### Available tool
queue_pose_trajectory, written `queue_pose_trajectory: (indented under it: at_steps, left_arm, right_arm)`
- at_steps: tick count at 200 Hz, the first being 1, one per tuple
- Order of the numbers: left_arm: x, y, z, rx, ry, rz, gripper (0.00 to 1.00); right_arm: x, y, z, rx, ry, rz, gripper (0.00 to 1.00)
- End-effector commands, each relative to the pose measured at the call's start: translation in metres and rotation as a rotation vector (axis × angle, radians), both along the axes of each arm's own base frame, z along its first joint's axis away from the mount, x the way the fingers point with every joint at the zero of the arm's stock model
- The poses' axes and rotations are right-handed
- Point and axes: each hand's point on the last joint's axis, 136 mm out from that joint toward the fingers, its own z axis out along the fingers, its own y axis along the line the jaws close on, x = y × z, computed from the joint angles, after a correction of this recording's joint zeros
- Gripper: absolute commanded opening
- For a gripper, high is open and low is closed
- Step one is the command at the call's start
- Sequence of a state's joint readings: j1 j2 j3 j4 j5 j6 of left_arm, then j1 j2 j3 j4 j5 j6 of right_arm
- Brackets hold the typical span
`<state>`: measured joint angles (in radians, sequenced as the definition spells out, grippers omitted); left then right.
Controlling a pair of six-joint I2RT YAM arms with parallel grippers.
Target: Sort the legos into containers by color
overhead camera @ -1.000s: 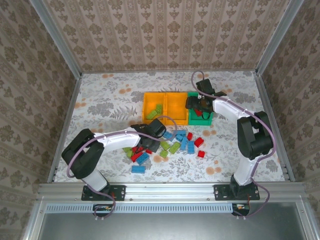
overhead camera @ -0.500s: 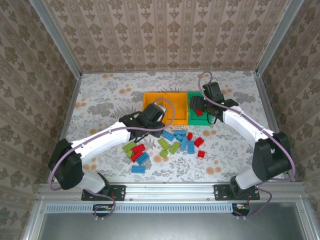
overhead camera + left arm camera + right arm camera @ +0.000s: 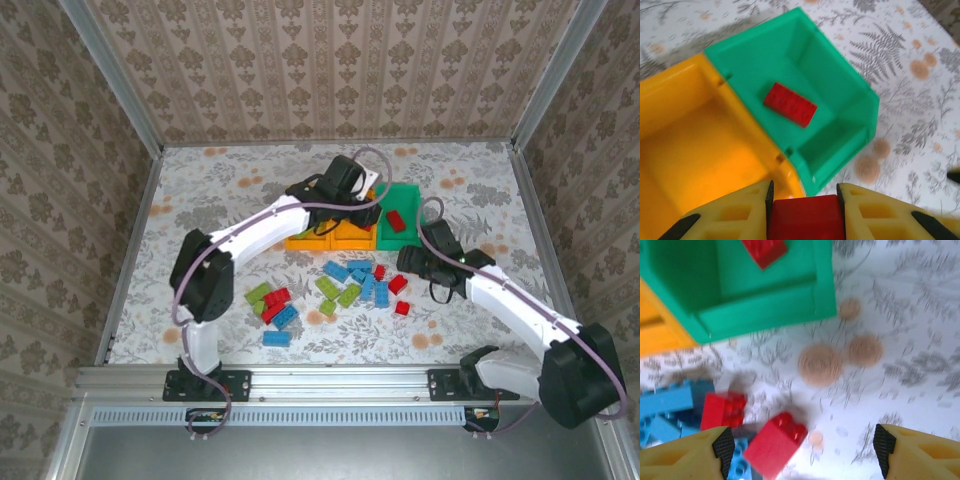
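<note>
The green container already holds a red lego, so my left gripper will next go outward from the orange corner, lower over it and release its red lego.
My left gripper [image 3: 805,212] is shut on a red lego [image 3: 805,220] and hangs over the near corner where the green container [image 3: 845,135] meets an orange container [image 3: 690,150]. One red lego [image 3: 790,104] lies in the green container [image 3: 408,205]. My right gripper [image 3: 804,447] is open above the table, with a loose red lego [image 3: 775,442] below it near its left finger. Several red, blue and light green legos [image 3: 340,285] lie scattered in front of the containers. In the top view the left gripper [image 3: 366,207] is at the bins and the right gripper [image 3: 410,263] just below the green one.
The two orange containers [image 3: 345,237] are partly covered by my left arm. A second red lego [image 3: 722,409] and blue ones [image 3: 665,405] lie left of the right gripper. Metal frame rails border the flowered table [image 3: 210,200].
My left arm swung from the lego pile up to the containers, carrying the red lego. My right arm drew back from the green container toward the pile, leaving a red lego inside.
</note>
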<state>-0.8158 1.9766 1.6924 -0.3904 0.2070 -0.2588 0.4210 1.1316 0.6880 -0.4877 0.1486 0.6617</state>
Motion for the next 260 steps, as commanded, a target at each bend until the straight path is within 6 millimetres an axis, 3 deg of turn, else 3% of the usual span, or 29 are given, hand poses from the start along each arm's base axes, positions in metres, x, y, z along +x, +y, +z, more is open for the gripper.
queue_pose_trajectory:
  at_steps: [1,32,67,162,204,260]
  left_arm:
    - [0.016,-0.028,0.016,-0.13,0.04,-0.059,0.19]
    - [0.034,-0.055,0.011,-0.184,0.068,-0.068,0.19]
    - [0.047,-0.072,0.003,-0.213,0.086,-0.062,0.2]
    - [0.057,-0.074,-0.04,-0.16,0.135,-0.025,0.29]
    - [0.054,-0.073,-0.042,-0.149,0.14,-0.032,0.4]
    - [0.046,-0.063,-0.029,-0.158,0.123,-0.019,0.73]
  right_arm:
    - [-0.03,0.003,-0.014,0.006,0.071,-0.043,0.76]
    - [-0.056,0.018,-0.033,0.002,0.145,-0.02,0.76]
    - [-0.075,0.022,-0.055,0.02,0.212,-0.047,0.72]
    - [-0.078,0.038,-0.072,0.01,0.27,-0.031,0.64]
    - [-0.07,0.042,-0.073,-0.011,0.252,-0.01,0.58]
    - [-0.066,0.042,-0.06,-0.051,0.234,0.012,0.31]
